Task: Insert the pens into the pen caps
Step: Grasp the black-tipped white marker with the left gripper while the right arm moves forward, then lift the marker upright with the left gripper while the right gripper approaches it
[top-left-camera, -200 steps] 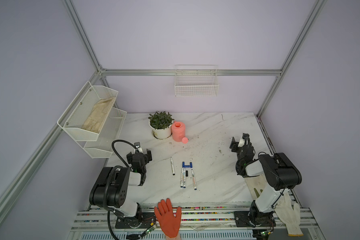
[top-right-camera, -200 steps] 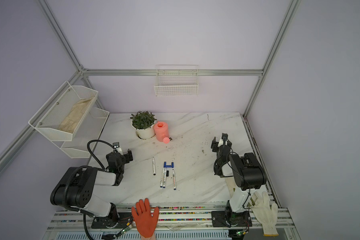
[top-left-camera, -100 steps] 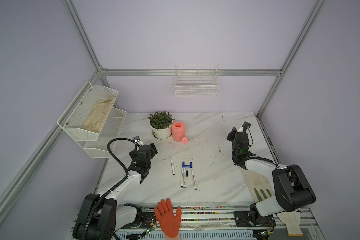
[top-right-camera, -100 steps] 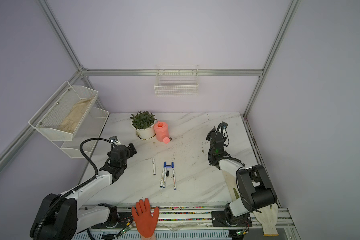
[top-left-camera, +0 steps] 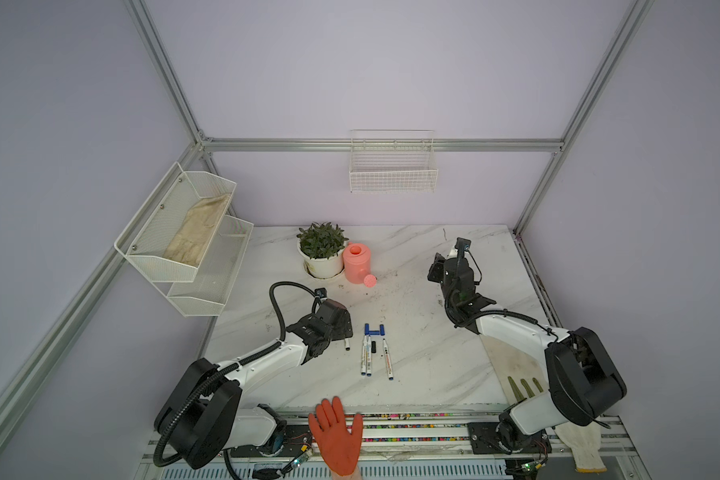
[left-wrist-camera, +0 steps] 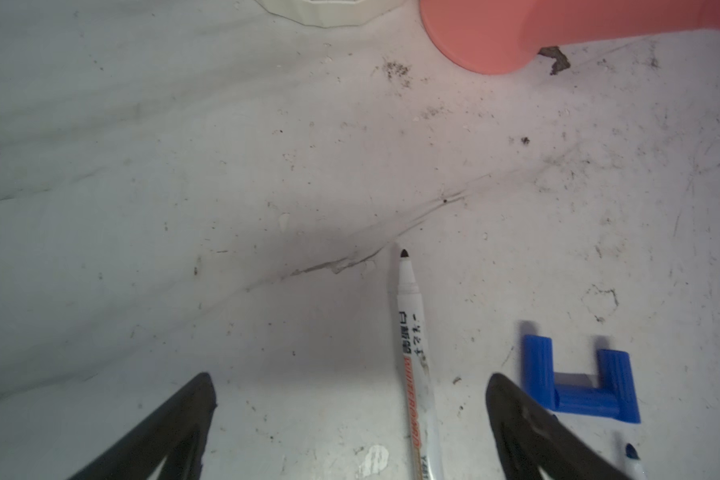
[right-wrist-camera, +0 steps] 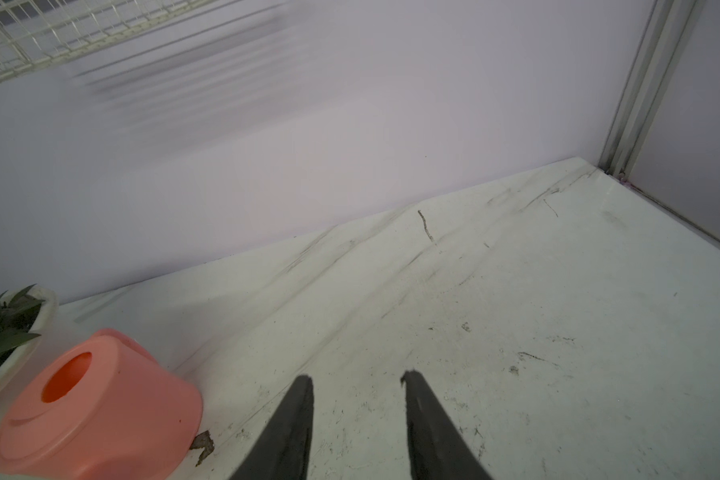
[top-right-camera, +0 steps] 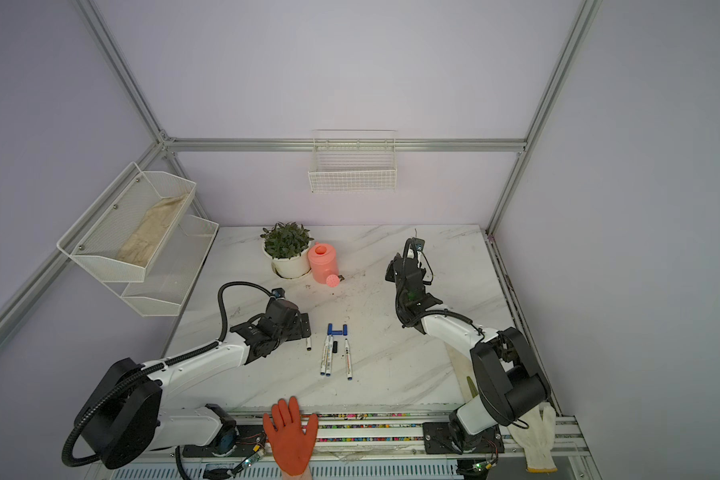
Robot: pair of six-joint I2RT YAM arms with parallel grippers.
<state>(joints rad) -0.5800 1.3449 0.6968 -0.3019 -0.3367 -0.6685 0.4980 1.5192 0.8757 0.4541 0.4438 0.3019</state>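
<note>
My left gripper moves down onto the white pen's body (top-left-camera: 347, 344) (left-wrist-camera: 420, 412) below it next and closes, since the open fingers are already on both sides of the pen.
Several white pens lie near the table's front middle. A black-tipped pen (left-wrist-camera: 410, 353) lies between the fingers of my open left gripper (left-wrist-camera: 350, 378), untouched; in a top view only its end (top-left-camera: 347, 344) shows under the left gripper (top-left-camera: 336, 328). Two pens (top-left-camera: 366, 359) lie side by side, and a third pen (top-left-camera: 387, 360) to their right. Three blue pen caps (top-left-camera: 374, 331) form a U, seen also as blue pen caps (left-wrist-camera: 578, 399) beside my left finger. A black cap (top-left-camera: 373, 347) lies between the pens. My right gripper (right-wrist-camera: 356, 376) hovers nearly shut and empty right (top-left-camera: 436, 272) of the middle, toward the back.
A potted plant (top-left-camera: 321, 249) and a pink watering can (top-left-camera: 357, 264) stand behind the pens. Wire shelves (top-left-camera: 184, 237) hang on the left, a wire basket (top-left-camera: 393, 168) on the back wall. An orange-gloved hand (top-left-camera: 336, 436) rests at the front edge.
My left arm has stretched out right and forward until its open gripper straddles the black-tipped pen. My right arm has reached toward the back and its jaws have narrowed.
</note>
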